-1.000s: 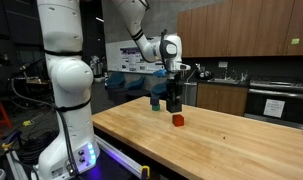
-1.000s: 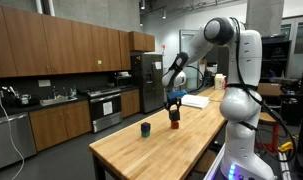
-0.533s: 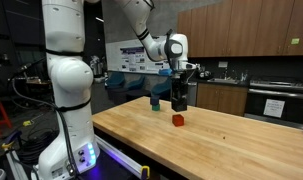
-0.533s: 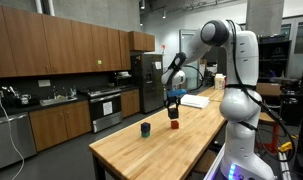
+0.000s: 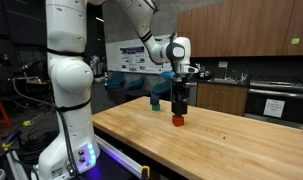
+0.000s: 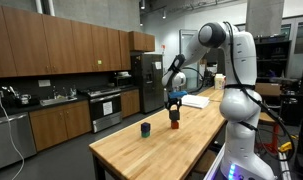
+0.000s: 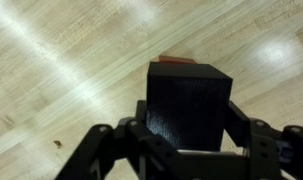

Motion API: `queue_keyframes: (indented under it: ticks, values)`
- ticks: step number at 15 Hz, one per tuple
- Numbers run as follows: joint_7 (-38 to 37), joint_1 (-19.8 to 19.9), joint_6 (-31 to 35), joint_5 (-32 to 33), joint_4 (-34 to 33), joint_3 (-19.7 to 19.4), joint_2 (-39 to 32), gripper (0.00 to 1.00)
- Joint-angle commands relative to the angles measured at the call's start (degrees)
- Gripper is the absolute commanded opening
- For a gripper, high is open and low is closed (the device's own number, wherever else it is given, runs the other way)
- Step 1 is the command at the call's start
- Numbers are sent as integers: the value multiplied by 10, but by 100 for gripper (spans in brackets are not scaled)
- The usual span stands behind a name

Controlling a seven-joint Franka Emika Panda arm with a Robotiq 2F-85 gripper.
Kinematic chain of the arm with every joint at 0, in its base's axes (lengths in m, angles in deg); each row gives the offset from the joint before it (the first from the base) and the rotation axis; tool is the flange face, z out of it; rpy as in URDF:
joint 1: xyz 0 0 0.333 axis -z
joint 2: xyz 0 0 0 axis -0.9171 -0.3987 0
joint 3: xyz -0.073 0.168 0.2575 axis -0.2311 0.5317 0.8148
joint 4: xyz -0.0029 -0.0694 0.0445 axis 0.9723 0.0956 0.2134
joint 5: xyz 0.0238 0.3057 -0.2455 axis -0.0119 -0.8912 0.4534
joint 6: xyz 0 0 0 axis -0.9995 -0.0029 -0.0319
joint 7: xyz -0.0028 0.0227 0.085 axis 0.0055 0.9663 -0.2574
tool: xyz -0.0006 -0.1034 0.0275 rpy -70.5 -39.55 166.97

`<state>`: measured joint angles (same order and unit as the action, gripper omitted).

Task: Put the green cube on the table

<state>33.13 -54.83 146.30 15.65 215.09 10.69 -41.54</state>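
Observation:
I will next lower my gripper gently a little onto the top of the red cube and open it to let go, since that cube is below my gripper, already under the black cube.
The green cube sits on the wooden table, apart from my gripper; it also shows in an exterior view. My gripper is shut on a black cube and holds it just above a red cube. In the wrist view my gripper clamps the black cube from both sides, and only a red sliver of the lower cube shows behind it. My gripper also shows in an exterior view.
The table's front edge runs close to the robot base. A dark kitchen counter with cabinets stands behind the table. White papers lie at the table's far end.
My gripper, carrying the black cube, has moved away from the green cube and lowered until it hangs right over the red cube.

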Motion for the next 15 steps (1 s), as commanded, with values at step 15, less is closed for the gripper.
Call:
queue_keyframes:
  ticks: [15]
  values:
    - [63, 7, -14, -65, -32, -9, -36, 49]
